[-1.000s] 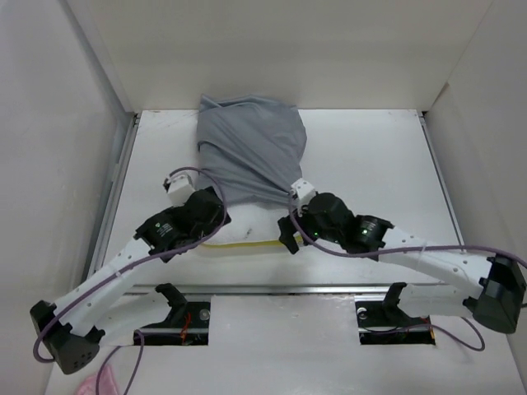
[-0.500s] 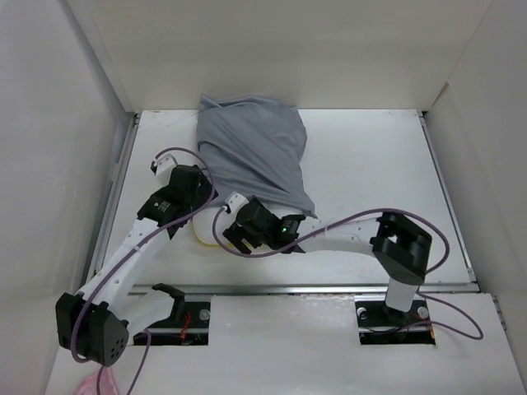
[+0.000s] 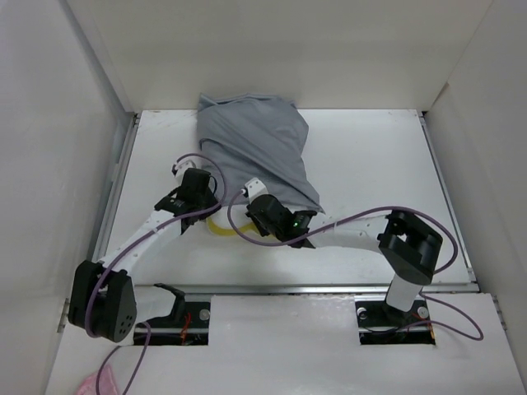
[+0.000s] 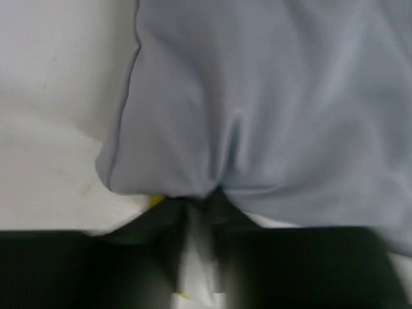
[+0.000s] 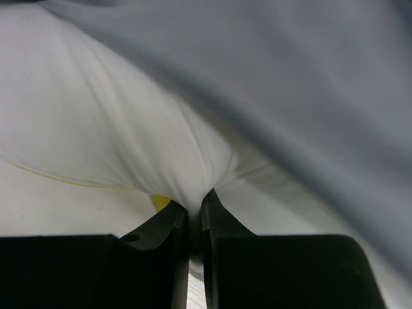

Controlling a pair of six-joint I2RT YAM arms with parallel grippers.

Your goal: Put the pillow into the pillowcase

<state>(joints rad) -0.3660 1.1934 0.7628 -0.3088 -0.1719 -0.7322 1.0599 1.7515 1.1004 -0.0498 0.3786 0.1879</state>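
Note:
My right gripper will carry the pinched fold outward and to the right in the top view to the pillowcase's near hem (image 3: 296, 202) (image 5: 251, 138) and let go of it, because cream shows outside.
The grey pillowcase (image 3: 259, 156) lies wrinkled at the back centre and covers most of the pillow. Only a cream corner of the pillow (image 3: 221, 222) with its yellow edge band shows at the near left. My left gripper (image 3: 212, 194) is at the pillowcase's near left hem. In the blurred left wrist view the grey cloth (image 4: 270, 109) puckers at that gripper (image 4: 205, 201), whose jaws have closed on it. My right gripper (image 3: 252, 206) sits just to its right. It is shut (image 5: 193, 209) on a pinched fold of the cream pillow (image 5: 116, 129), with the grey pillowcase (image 5: 309, 84) above.
White walls (image 3: 90, 123) close in the table on the left, back and right. A metal rail (image 3: 313, 289) runs along the near edge by the arm bases. Purple cables (image 3: 354, 218) loop over both arms.
Both arms have swung in to the pillow's near left corner, the right one far to the left. Both grippers, open before, have closed. Less of the pillow's yellow edge shows.

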